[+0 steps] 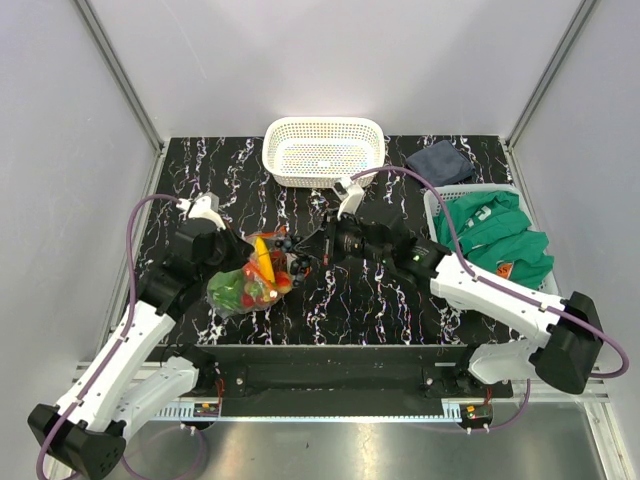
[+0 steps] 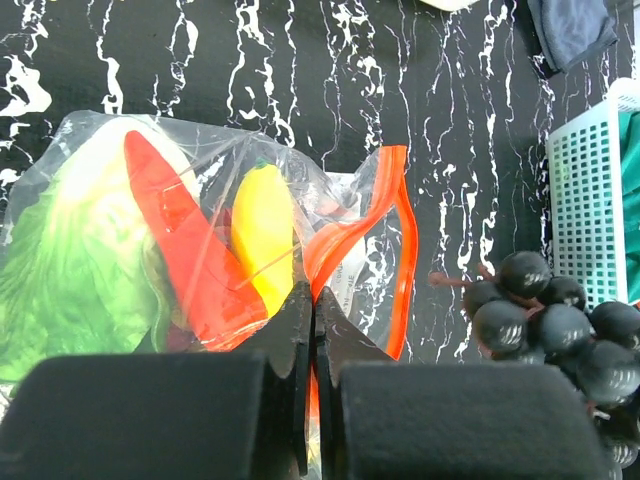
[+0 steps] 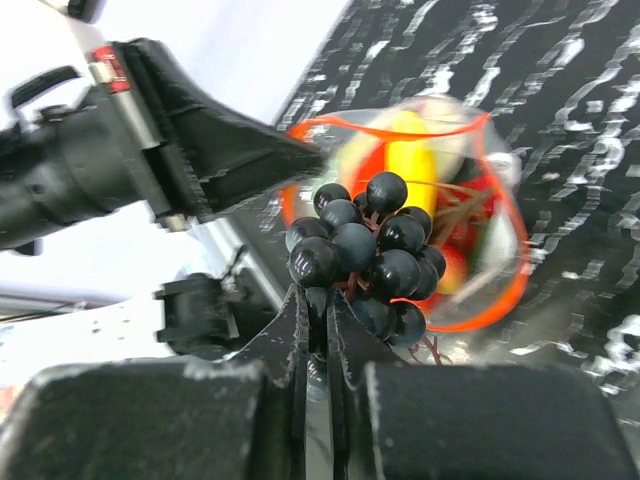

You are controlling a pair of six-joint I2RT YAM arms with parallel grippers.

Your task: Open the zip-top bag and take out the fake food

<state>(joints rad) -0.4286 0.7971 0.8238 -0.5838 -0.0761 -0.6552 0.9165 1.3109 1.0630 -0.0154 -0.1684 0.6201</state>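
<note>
The basket stands empty, so my right gripper will next move outward over the white lattice basket [image 1: 337, 156], lower the dark grape bunch inside and let it go.
The zip-top bag [image 1: 240, 290] lies left of centre on the black marbled table, its orange-rimmed mouth [image 2: 398, 250] gaping open. Inside it show green lettuce [image 2: 60, 270], a red pepper [image 2: 180, 240] and a yellow banana [image 2: 262, 230]. My left gripper [image 2: 313, 292] is shut on the bag's orange rim [image 1: 243, 262]. My right gripper [image 3: 328, 300] is shut on the dark grape bunch [image 3: 370, 250], which hangs just outside the bag's mouth [image 1: 290, 258]. The same grapes [image 2: 560, 320] appear at the right of the left wrist view.
A white lattice basket [image 1: 323, 150] stands at the back centre. A dark blue cloth [image 1: 440, 160] lies at the back right. A white bin [image 1: 437, 205] holding a green cloth [image 1: 500, 235] sits along the right edge, behind my right arm.
</note>
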